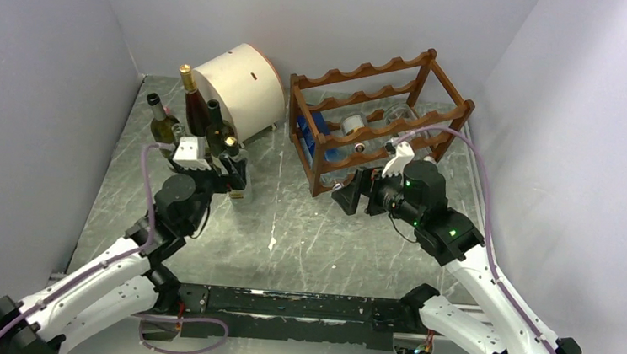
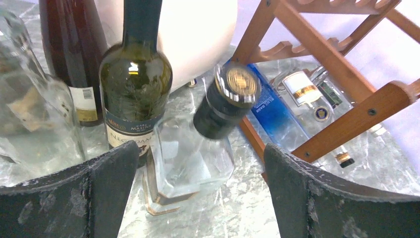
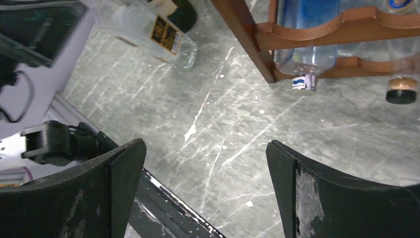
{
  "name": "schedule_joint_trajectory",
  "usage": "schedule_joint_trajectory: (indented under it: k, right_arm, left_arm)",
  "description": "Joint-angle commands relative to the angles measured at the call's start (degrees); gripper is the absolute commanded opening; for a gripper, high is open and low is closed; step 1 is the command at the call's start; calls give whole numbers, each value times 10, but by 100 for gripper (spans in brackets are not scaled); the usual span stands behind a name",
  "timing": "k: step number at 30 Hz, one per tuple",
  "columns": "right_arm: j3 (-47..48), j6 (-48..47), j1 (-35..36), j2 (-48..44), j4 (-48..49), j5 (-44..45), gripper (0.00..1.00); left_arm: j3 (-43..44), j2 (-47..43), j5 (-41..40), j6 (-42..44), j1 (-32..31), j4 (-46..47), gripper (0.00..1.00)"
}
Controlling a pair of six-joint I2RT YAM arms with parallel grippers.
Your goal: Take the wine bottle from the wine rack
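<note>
The blue bottle's silver cap pokes out of the rack below my right gripper and outward of it. Next, my right gripper moves down and outward onto it.
The reddish-brown wine rack stands at the back right. A blue bottle and a clear white-labelled bottle lie on its lower tiers; both show in the left wrist view as the blue bottle and the labelled bottle. A clear square bottle with a black cap stands upright on the table between the jaws of my left gripper, which is open and apart from it. My right gripper hangs open over bare table, right of the rack's front corner.
Upright bottles cluster at the left: a green wine bottle, a brown one, a clear one. A cream drum lies behind them. Grey walls enclose three sides; a black rail marks the near edge.
</note>
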Motion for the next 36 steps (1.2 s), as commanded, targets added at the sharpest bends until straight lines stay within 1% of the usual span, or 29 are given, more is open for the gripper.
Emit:
schedule_joint_trajectory:
  k: [1, 4, 6, 9, 11, 13, 15, 17, 19, 22, 24, 27, 32, 36]
  right_arm:
    - [-5, -16, -3, -2, -24, 49, 97]
    - [-16, -13, -3, 1, -19, 73, 97]
    - [-24, -11, -3, 10, -18, 89, 97]
    - [-40, 5, -7, 17, -12, 121, 98]
    - [-58, 17, -17, 12, 10, 119, 99]
    - [-82, 28, -34, 6, 32, 113, 100]
    - [-101, 37, -57, 6, 48, 99, 100]
    - [-128, 41, -122, 4, 79, 53, 100]
    - [-159, 51, -190, 2, 119, -12, 100]
    - [-190, 60, -281, 15, 167, -92, 100]
    - [-202, 63, -317, 36, 188, -138, 100]
    - [-211, 72, -356, 66, 225, -184, 99]
    - [-208, 76, -376, 106, 264, -199, 99]
    - [-231, 100, -370, 141, 334, -256, 98]
  left_arm:
    - [73, -40, 21, -3, 3, -133, 99]
    - [124, -62, 20, 47, 4, -167, 100]
    - [159, -74, 39, 86, 3, -156, 99]
    - [215, -72, 117, 162, 3, -108, 99]
    - [258, -49, 163, 187, 3, -75, 99]
    - [306, -10, 218, 204, 3, -63, 99]
    - [344, 34, 254, 220, 4, -45, 100]
    - [374, 75, 276, 219, 3, -26, 100]
    - [392, 109, 297, 210, 3, -7, 99]
    - [380, 127, 317, 209, 3, 35, 98]
    - [353, 126, 314, 211, 3, 57, 99]
    - [312, 115, 317, 228, 4, 72, 99]
    - [283, 104, 349, 280, 3, 66, 96]
    - [271, 93, 372, 304, 3, 65, 92]
